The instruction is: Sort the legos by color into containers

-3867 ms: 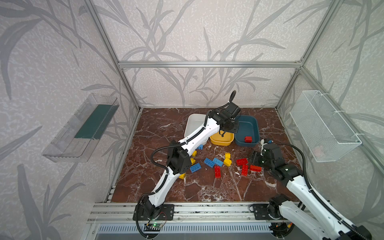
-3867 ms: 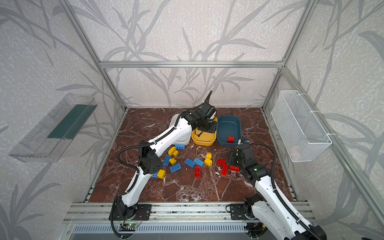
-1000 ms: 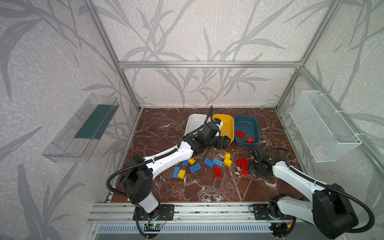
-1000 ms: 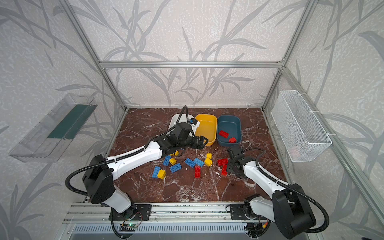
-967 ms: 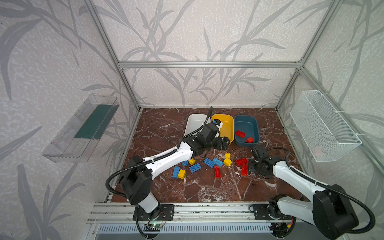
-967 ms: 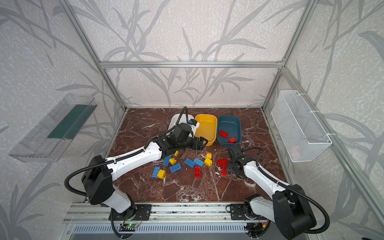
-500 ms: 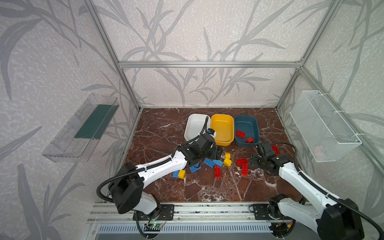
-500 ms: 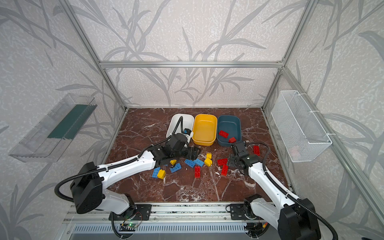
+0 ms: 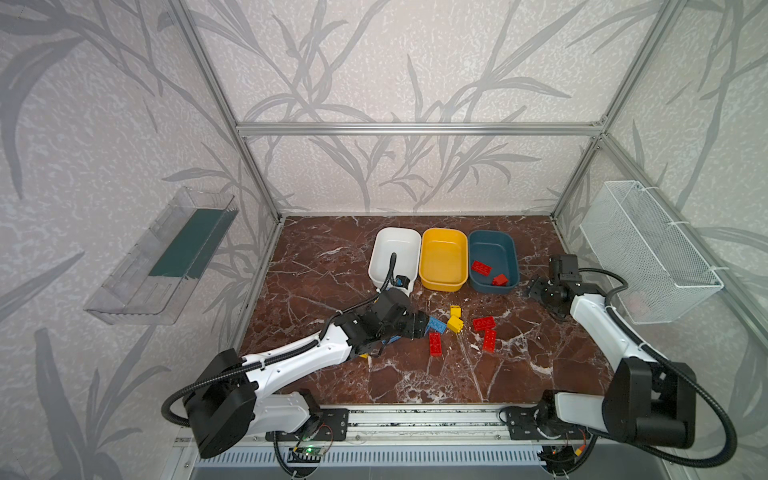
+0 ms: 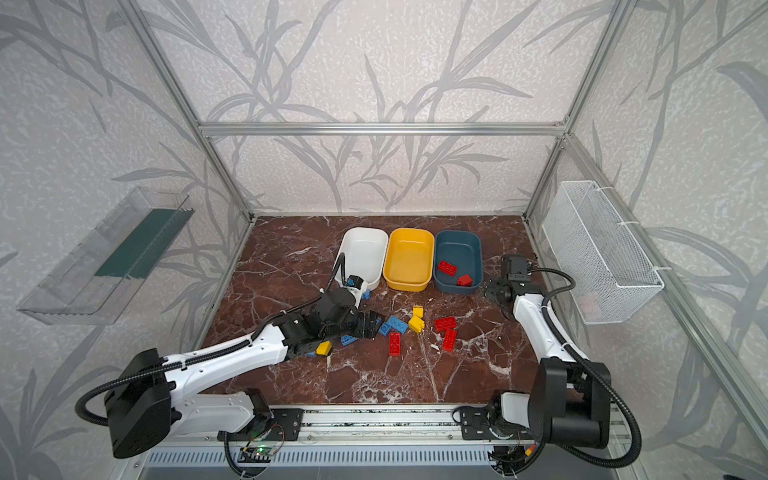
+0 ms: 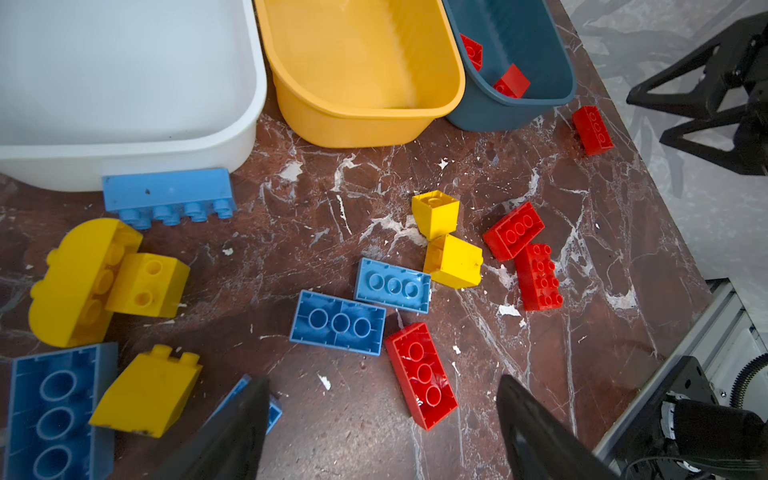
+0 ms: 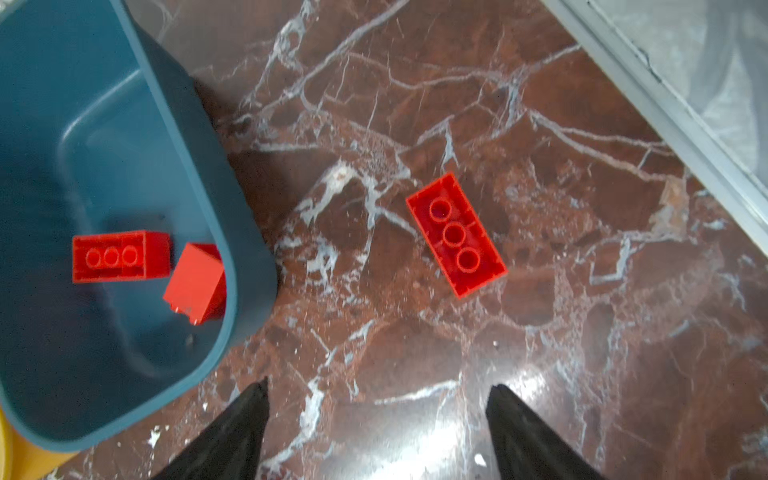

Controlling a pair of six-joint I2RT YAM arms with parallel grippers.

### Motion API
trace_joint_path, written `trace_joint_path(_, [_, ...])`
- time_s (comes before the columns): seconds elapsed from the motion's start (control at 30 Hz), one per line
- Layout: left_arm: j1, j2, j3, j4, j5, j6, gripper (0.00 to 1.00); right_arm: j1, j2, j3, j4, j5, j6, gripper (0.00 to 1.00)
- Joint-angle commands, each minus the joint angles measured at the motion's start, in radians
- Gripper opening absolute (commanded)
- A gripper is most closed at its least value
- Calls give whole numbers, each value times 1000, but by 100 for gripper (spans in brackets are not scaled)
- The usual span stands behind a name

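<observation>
The red brick on the marble matches the color of the legos in the teal tub, so next my right gripper should go down and move gently outward to close around the brick.
Three containers stand in a row at the back: a white tub, a yellow tub and a teal tub. Two red legos lie in the teal tub. Loose red, yellow and blue legos are scattered mid-table. My left gripper hovers low over them, open and empty, with a red brick just ahead of its fingertips. My right gripper is open and empty beside the teal tub. One red brick lies on the marble outside it.
A white wire basket hangs on the right wall and a clear tray on the left wall. More yellow and blue bricks lie near the white tub's front. An aluminium rail borders the front.
My right gripper swung back toward the teal tub and opened; a red brick now lies on the marble beside the tub. My left arm drew back from the tubs to the loose pile.
</observation>
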Motion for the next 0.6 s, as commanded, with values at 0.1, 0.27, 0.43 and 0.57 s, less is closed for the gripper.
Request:
trace_joint_path(0.1, [-3, -114, -93, 53, -37, -7, 85, -94, 136, 96, 58, -76, -82, 84])
trace_joint_path(0.27, [-2, -174, -124, 29, -68, 11, 85, -105, 252, 162, 7, -66, -162, 85])
trace_joint_path(0.43, [-2, -210, -131, 3, -104, 2, 85, -123, 396, 271, -133, -46, -247, 85])
trace_joint_path(0.57, [-2, -202, -139, 13, -114, 4, 85, -141, 430, 273, -126, -30, -256, 86])
